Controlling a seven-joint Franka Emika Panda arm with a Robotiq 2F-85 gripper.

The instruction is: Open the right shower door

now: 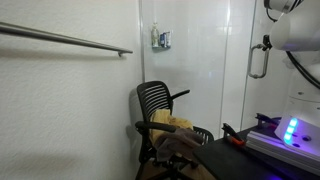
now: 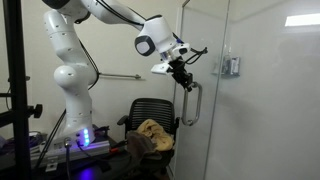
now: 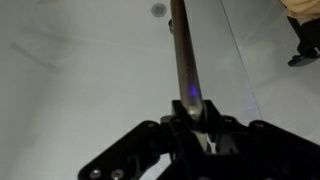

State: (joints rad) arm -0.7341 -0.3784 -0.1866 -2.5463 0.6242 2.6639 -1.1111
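My gripper pulls the glass door back toward the robot base next, then opens, since its fingers are shut on the silver handle's top part (image 3: pixel 193 108).
The right shower door (image 2: pixel 205 125) is a tall pale glass panel and also shows in an exterior view (image 1: pixel 240 110). Its vertical silver loop handle (image 2: pixel 190 105) appears in both exterior views (image 1: pixel 258 62). My gripper (image 2: pixel 183 76) is at the top part of the handle, also seen in an exterior view (image 1: pixel 265 42). In the wrist view the silver handle bar (image 3: pixel 180 50) runs down between the jaws of my gripper (image 3: pixel 192 112), which are shut on it.
A black mesh office chair (image 1: pixel 160 110) with cloth heaped on it stands beside the door, also in an exterior view (image 2: pixel 152 125). A towel rail (image 1: pixel 70 40) is on the wall. A small grey-blue fixture (image 1: pixel 161 39) hangs on the white panel. The robot base (image 2: pixel 72 110) and a lit box (image 1: pixel 290 130) stand nearby.
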